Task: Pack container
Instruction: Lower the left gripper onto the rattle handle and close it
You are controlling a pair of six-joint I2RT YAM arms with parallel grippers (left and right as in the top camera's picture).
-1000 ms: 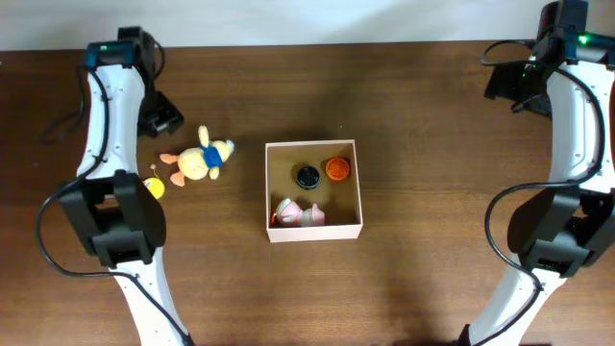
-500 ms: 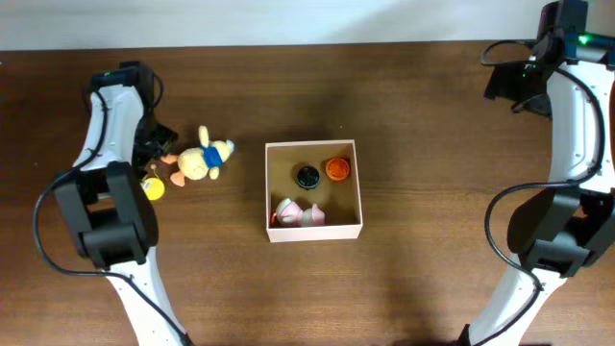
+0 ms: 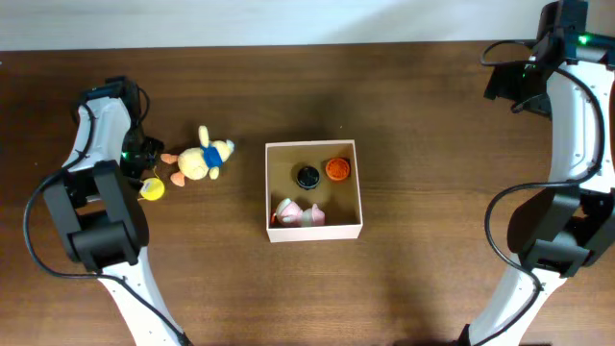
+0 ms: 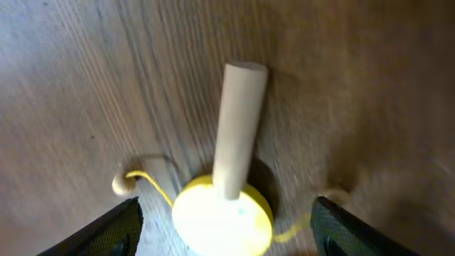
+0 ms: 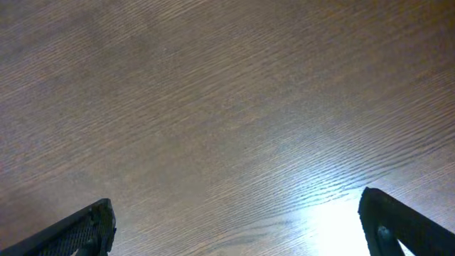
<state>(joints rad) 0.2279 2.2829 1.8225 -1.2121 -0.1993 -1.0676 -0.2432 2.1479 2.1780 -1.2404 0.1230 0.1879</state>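
Observation:
My left gripper needs to move past the disc and down onto the stick's middle (image 4: 239,131) and close, because the wooden stick sticks out slim from the wider disc.
The container (image 3: 313,232), a square cardboard box with white walls and a tan inside, sits mid-table. It holds a black round piece (image 3: 307,176), an orange round piece (image 3: 336,168) and a pink-and-white toy (image 3: 296,213). A yellow plush toy with a blue shirt (image 3: 200,160) lies left of it. A small yellow disc toy with a wooden stick (image 3: 152,188) (image 4: 224,213) lies by the left arm. My left gripper (image 4: 224,238) is open, its fingers on either side of the disc, low over the table. My right gripper (image 5: 234,235) is open and empty over bare wood at the far right.
The dark wooden table (image 3: 432,144) runs to a white wall edge at the back. The left arm (image 3: 101,125) stands beside the plush toy. The right arm (image 3: 567,86) stands far from the box. A yellow cord with a bead (image 4: 124,183) trails from the disc.
My left gripper has moved from the back left down toward the yellow disc toy, beside the plush. The right arm, the box and its contents have not moved.

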